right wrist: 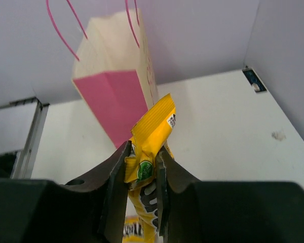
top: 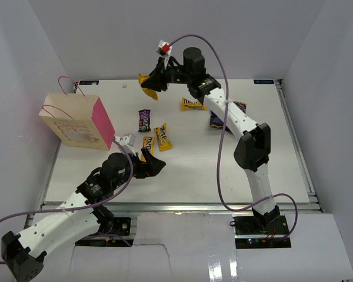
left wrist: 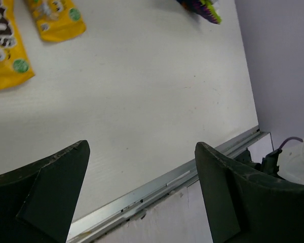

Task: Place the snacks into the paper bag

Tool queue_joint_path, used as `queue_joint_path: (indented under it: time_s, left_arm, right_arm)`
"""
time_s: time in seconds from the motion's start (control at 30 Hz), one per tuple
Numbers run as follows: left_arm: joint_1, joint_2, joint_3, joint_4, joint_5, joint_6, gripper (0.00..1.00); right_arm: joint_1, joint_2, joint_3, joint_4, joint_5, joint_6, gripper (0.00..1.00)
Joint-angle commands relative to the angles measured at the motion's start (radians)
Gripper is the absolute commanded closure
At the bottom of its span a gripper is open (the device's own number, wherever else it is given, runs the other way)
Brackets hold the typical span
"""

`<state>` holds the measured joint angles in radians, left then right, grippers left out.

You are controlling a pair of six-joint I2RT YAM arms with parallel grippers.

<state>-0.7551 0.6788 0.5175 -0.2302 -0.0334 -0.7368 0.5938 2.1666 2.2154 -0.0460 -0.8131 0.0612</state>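
The paper bag is standing upright beyond the packet. I will move my right gripper to the left in the top view, over the open top of the paper bag, and release.
My right gripper (top: pixel 155 78) hangs high over the table's back left, shut on a yellow candy packet (top: pixel 147 87). The right wrist view shows the packet (right wrist: pixel 152 134) pinched between the fingers (right wrist: pixel 116 172), with the paper bag (right wrist: pixel 114 93) beyond it. The beige bag with pink side panels (top: pixel 76 123) stands upright at the left. My left gripper (top: pixel 156 165) is open and empty low over the table. On the table lie two yellow packets (top: pixel 163 137), a purple one (top: pixel 144 120), another yellow one (top: pixel 192 104) and the dark blue snack bag (top: pixel 216 121).
The left wrist view shows two yellow packets (left wrist: pixel 5 50) at its upper left and the table's metal front edge (left wrist: pixel 157 187) between the open fingers. White walls enclose the table on three sides. A dark packet (top: pixel 240 106) lies by the right arm.
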Motion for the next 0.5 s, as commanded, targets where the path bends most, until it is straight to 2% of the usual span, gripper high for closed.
queue_joint_path:
  time_s: [0.0, 0.1, 0.27, 0.47]
  left_arm:
    - [-0.004, -0.062, -0.036, -0.198, -0.134, -0.208, 0.05]
    - [-0.003, -0.111, -0.065, -0.224, -0.117, -0.268, 0.05]
    - [-0.003, -0.159, -0.103, -0.244, -0.089, -0.297, 0.05]
    - [-0.003, -0.197, -0.119, -0.259, -0.065, -0.303, 0.05]
  right_arm:
    - [0.092, 0.054, 0.113, 0.346, 0.167, 0.163, 0.89]
    - [0.168, 0.128, 0.205, 0.474, 0.286, 0.200, 0.92]
    - [0.285, 0.193, 0.245, 0.679, 0.439, 0.206, 0.92]
    - [0.389, 0.266, 0.294, 0.791, 0.610, 0.125, 0.92]
